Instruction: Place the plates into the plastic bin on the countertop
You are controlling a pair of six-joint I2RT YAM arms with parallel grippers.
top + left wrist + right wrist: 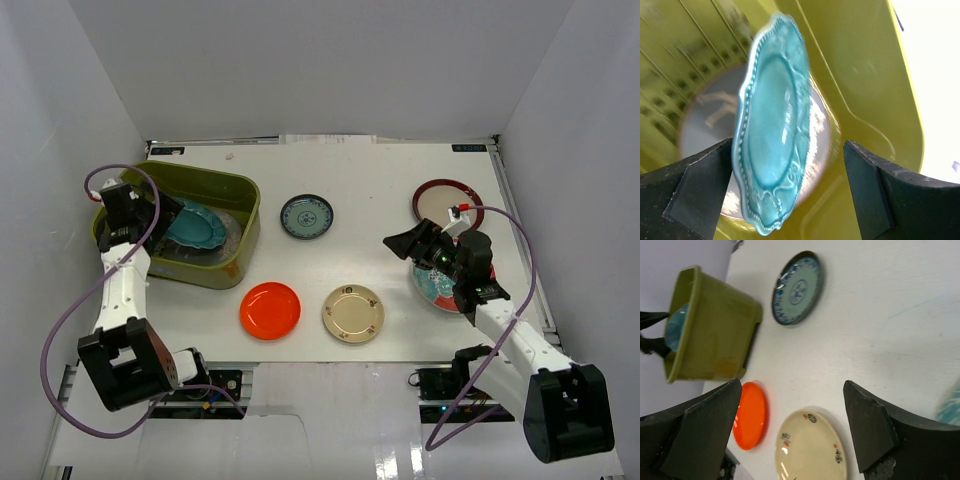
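My right gripper moves to the right in the top view and down onto the maroon-rimmed cream plate's wall-side rim (480, 213) next, as bare tabletop borders it.
The olive-green bin (215, 190) stands at the left. In it the teal scalloped plate (195, 228) leans tilted on the grey plate (237, 232). My left gripper (165, 215) is open over the bin. In the left wrist view the teal plate (772, 135) stands between the wide-apart jaws, its rim next to the left finger (700, 190), with the grey plate (702, 115) behind. My right gripper (405, 243) is open and empty above the countertop (380, 180); the red-teal patterned plate (812, 450) lies below it.
The small teal patterned plate (307, 216) lies mid-countertop, the maroon-rimmed cream plate (447, 200) at the back right. The red-teal patterned plate (435, 288) is partly under my right arm. The orange-red plate (270, 310) and the cream-yellow plate (353, 313) lie near the front. White walls enclose the countertop.
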